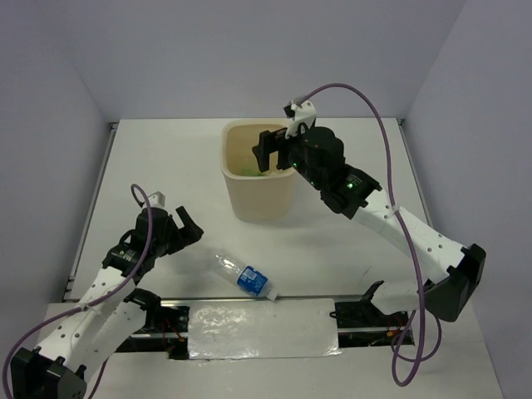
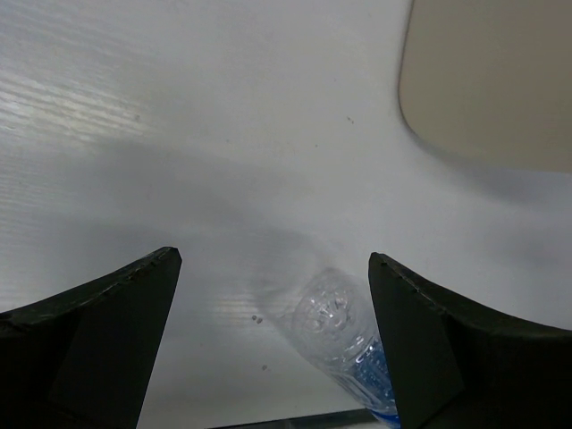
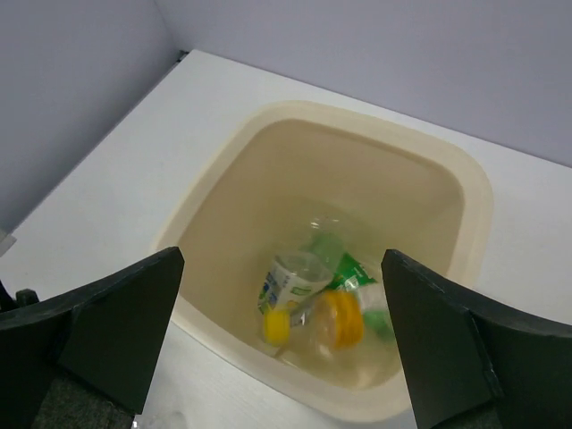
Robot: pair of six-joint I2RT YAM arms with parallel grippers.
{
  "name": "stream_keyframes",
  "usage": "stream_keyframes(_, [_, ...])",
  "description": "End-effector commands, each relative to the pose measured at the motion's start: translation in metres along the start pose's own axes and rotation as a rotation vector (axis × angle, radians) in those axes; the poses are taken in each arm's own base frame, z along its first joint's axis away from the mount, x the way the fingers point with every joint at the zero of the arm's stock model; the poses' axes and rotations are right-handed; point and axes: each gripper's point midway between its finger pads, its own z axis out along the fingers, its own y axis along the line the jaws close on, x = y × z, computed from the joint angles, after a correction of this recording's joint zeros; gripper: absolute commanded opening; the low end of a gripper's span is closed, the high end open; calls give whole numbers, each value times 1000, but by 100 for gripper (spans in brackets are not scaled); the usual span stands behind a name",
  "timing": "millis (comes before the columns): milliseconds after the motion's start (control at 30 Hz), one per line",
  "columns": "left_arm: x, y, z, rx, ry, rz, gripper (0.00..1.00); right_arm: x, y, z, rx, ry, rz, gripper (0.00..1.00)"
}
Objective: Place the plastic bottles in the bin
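The clear bottom of the bottle points toward the left gripper, so the left gripper should next move its open fingers down and to the right in the top view, around the bottle's bottom.
The cream bin [image 1: 262, 195] stands at the table's middle back. My right gripper [image 1: 274, 154] hovers open over its right rim, nothing between the fingers. In the right wrist view the gripper [image 3: 281, 259] looks down into the bin [image 3: 268, 116], where three plastic bottles lie: one with a yellow cap [image 3: 317, 326], one with a green-white label [image 3: 290, 281], one green [image 3: 349, 268]. A clear bottle with a blue label [image 1: 245, 278] lies on its side near the front edge. My left gripper [image 1: 193, 227] stands open to the left of it. In the left wrist view the bottle's base [image 2: 344, 335] lies ahead of the open fingers [image 2: 273, 259].
A foil-covered plate [image 1: 262, 331] and black rail run along the near edge beside the lying bottle. Grey walls close the table on three sides. The bin's corner [image 2: 492, 80] shows at the upper right of the left wrist view.
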Motion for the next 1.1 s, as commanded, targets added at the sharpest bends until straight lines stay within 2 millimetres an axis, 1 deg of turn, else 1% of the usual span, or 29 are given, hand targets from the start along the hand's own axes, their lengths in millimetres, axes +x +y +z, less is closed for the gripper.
stream_keyframes(0, [14,-14,-7,83,77,-2,99,-5,-16,-24,20,-38,31,100])
stream_keyframes(33, [17,-15,-7,92,91,-3,99,-9,-21,-36,27,-58,44,100])
stream_keyframes(67, [22,-16,-9,98,115,-8,99,-6,-30,-40,51,-58,56,100])
stream_keyframes(100, [26,-18,-11,113,134,-6,99,11,-39,-42,82,-33,77,100])
stream_keyframes(133, [31,-15,-10,104,150,-6,100,7,-45,-54,93,-58,97,100])
stream_keyframes(167, [39,-8,-10,69,179,-17,99,18,-56,-58,120,-45,119,100])
stream_keyframes(200, [49,-6,-9,68,212,-24,99,16,-60,-68,121,-62,136,100])
stream_keyframes(233, [55,-8,-9,82,236,-31,99,18,-65,-73,129,-66,147,100])
stream_keyframes(267, [59,-13,-7,106,248,-41,99,31,-72,-76,150,-55,162,100])
stream_keyframes(300, [71,-18,-7,139,287,-46,99,28,-74,-86,154,-79,173,100])
stream_keyframes(333, [74,-21,-6,144,297,-52,99,32,-77,-89,165,-86,183,100])
stream_keyframes(367, [76,-24,-6,148,303,-55,99,44,-82,-91,185,-72,186,100])
stream_keyframes(400, [80,-30,-6,142,314,-42,99,42,-89,-100,211,-95,204,100])
stream_keyframes(433, [80,-32,-6,130,312,-40,99,51,-92,-101,227,-83,207,100])
stream_keyframes(467, [81,-33,-7,117,315,-31,99,51,-96,-107,238,-94,212,100])
stream_keyframes(500, [79,-39,-8,116,300,-23,99,54,-99,-109,252,-91,214,100])
stream_keyframes(533, [80,-40,-8,110,305,-23,99,57,-100,-112,257,-90,218,100])
stream_keyframes(567, [81,-42,-8,110,311,-24,99,64,-103,-113,270,-80,222,100])
stream_keyframes(600, [81,-46,-8,119,313,-32,99,64,-104,-116,275,-87,226,100])
stream_keyframes(667, [84,-46,-7,114,319,-40,99,70,-108,-119,299,-81,236,100])
stream_keyframes(767, [84,-53,-5,132,316,-63,99,77,-112,-121,319,-71,247,100])
stream_keyframes(833, [85,-63,-5,168,314,-60,99,80,-113,-122,327,-68,253,100])
stream_keyframes(867, [81,-63,-2,153,282,-56,99,84,-114,-122,334,-59,254,100])
stream_keyframes(900, [82,-69,-3,163,281,-51,99,84,-115,-122,338,-60,256,100])
stream_keyframes(933, [85,-69,-1,152,286,-41,99,86,-116,-122,343,-56,257,100])
stream_keyframes(967, [83,-74,0,157,275,-37,99,88,-118,-123,352,-53,255,100])
stream_keyframes(1000, [85,-78,0,170,279,-19,99,87,-118,-123,353,-54,254,100])
stream_keyframes(1033, [88,-78,5,155,289,-4,99,89,-118,-124,356,-49,246,100])
stream_keyframes(1067, [88,-82,7,157,288,1,99,90,-122,-126,377,-46,245,100])
